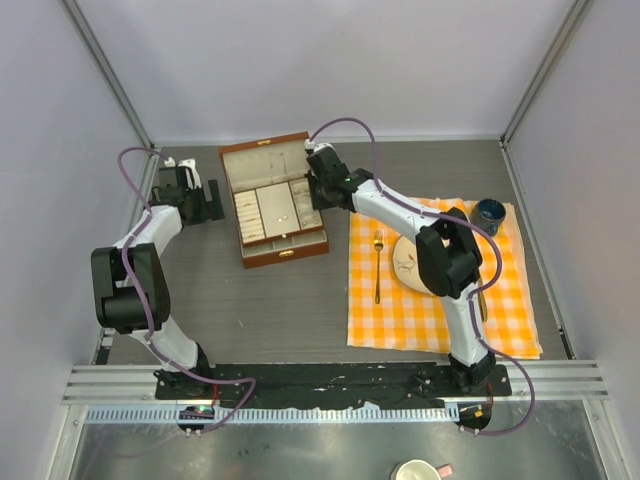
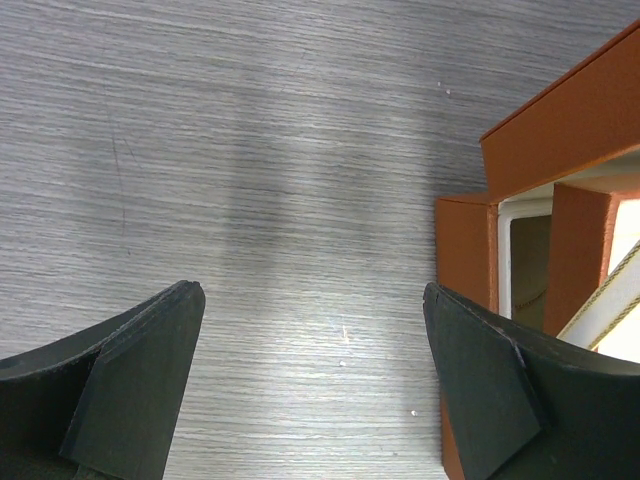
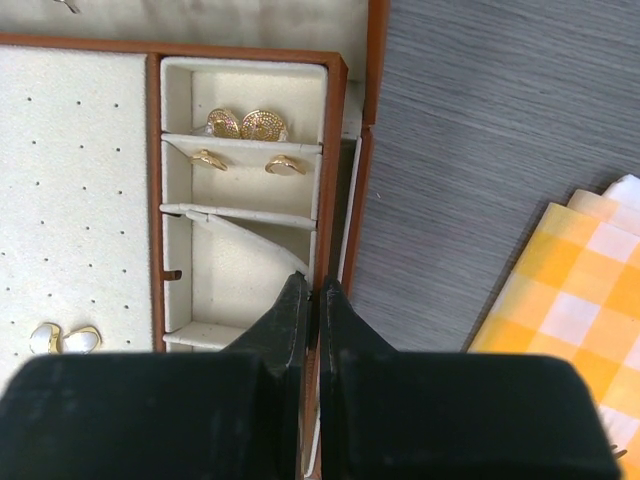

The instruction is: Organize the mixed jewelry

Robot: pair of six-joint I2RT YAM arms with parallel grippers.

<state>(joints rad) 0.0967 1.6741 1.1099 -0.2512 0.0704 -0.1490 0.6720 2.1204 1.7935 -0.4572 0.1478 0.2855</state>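
I can see a gap between the box's front side (image 1: 287, 253) and the tray, so next my right gripper needs to lower the tray back toward that side and release it there.
The brown wooden box (image 1: 262, 150) stands open at the back middle, its cream tray showing. In the right wrist view, two round gold studs (image 3: 248, 124) lie in the top right compartment, two gold rings (image 3: 210, 160) lie in the one below, and two pearl-like studs (image 3: 62, 339) sit on the perforated pad. The silver hoop bracelet is not clearly visible. My right gripper (image 3: 312, 285) is shut, its fingertips pinching the tray's right wall (image 3: 328, 180); it also shows in the top view (image 1: 318, 185). My left gripper (image 2: 312, 300) is open and empty above bare table, just left of the box (image 2: 465, 250).
An orange checked cloth (image 1: 500, 300) lies right of the box with a plate (image 1: 408, 262), a gold fork (image 1: 378, 265) and a dark blue cup (image 1: 490, 213) on it. A white cup (image 1: 415, 470) stands below the rail. Grey walls enclose the table.
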